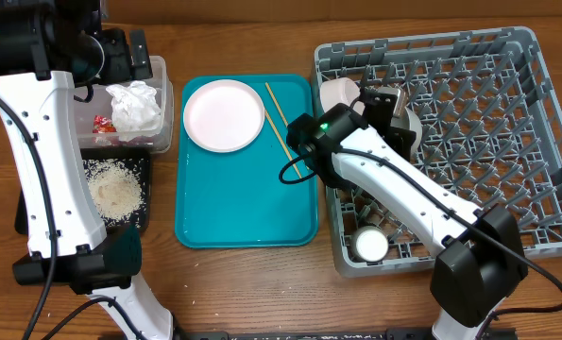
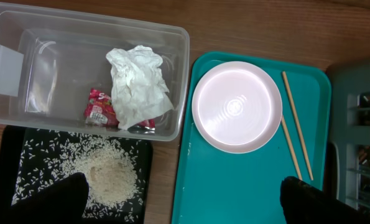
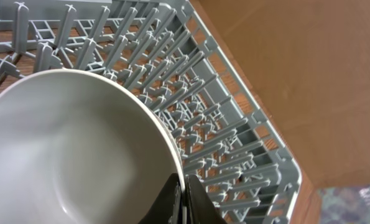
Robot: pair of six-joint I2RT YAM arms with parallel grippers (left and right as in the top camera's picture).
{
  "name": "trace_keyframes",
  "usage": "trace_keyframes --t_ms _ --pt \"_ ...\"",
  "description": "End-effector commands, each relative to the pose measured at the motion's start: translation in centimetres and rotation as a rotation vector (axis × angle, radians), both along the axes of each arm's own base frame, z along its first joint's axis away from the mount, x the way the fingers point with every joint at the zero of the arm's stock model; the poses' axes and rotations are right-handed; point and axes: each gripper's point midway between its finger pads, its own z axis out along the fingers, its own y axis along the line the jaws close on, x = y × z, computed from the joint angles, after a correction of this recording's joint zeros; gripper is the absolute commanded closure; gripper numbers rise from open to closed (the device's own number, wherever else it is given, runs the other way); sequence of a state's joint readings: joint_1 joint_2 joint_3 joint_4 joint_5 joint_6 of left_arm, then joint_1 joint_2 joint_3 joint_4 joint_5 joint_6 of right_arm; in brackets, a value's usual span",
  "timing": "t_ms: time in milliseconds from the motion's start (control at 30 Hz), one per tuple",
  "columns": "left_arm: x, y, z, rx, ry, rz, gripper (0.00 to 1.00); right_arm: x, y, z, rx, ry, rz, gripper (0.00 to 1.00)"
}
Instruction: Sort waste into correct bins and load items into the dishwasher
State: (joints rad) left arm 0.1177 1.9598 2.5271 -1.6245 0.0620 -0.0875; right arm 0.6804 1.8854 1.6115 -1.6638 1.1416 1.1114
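Note:
The robot will next move its right gripper down and to that gripper's left in the overhead view, because the rack [image 1: 507, 142] slots beside the pinkish-white bowl lie that way, and will release there.
My right gripper [image 3: 183, 200] is shut on the rim of the pale grey-green bowl [image 3: 66, 155] and holds it tilted over the grey dish rack [image 3: 234, 124]. In the overhead view this gripper [image 1: 392, 102] is at the rack's [image 1: 507, 142] left end, beside the pinkish-white bowl [image 1: 335, 93]. A small white cup [image 1: 370, 246] stands in the rack's front left corner. My left gripper [image 2: 181, 208] is open and empty, high above the bins. The white plate [image 2: 236, 106] and two chopsticks [image 2: 295, 127] lie on the teal tray [image 2: 234, 186]. The tissue [image 2: 137, 84] and red wrapper [image 2: 99, 107] lie in the clear tub [image 2: 23, 93]. Rice [image 2: 104, 171] lies on the black tray [image 2: 10, 155].
The teal tray [image 1: 247, 208] sits between the bins on the left and the rack on the right. The left arm's white link [image 1: 49, 161] stretches over the table's left edge beside the black tray [image 1: 144, 212]. Bare wood table [image 1: 262, 283] runs along the front.

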Motion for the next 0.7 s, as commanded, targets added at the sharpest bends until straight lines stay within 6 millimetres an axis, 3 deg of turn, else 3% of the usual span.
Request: trace_keyframes --t_ms 0,133,367,433,533,667 --pt "-0.3 -0.1 1.4 0.011 -0.040 0.003 0.00 1.1 0.4 -0.4 -0.113 0.121 0.091 0.96" --pt "-0.3 -0.1 1.4 0.011 -0.040 0.003 0.00 1.7 0.6 -1.6 -0.234 0.247 0.147 0.96" --pt "-0.3 -0.1 1.4 0.011 -0.040 0.003 0.00 1.2 0.5 -2.9 -0.272 0.363 0.161 0.96" --pt "-0.3 -0.1 1.4 0.011 -0.040 0.003 0.00 1.5 0.5 -2.7 -0.337 0.406 0.192 0.96" --pt "-0.3 -0.1 1.4 0.011 -0.040 0.003 0.00 2.3 0.2 -0.7 -0.520 0.455 0.251 0.96" --pt "-0.3 -0.1 1.4 0.011 -0.040 0.003 0.00 1.9 0.2 -1.4 -0.534 0.576 0.285 0.96"
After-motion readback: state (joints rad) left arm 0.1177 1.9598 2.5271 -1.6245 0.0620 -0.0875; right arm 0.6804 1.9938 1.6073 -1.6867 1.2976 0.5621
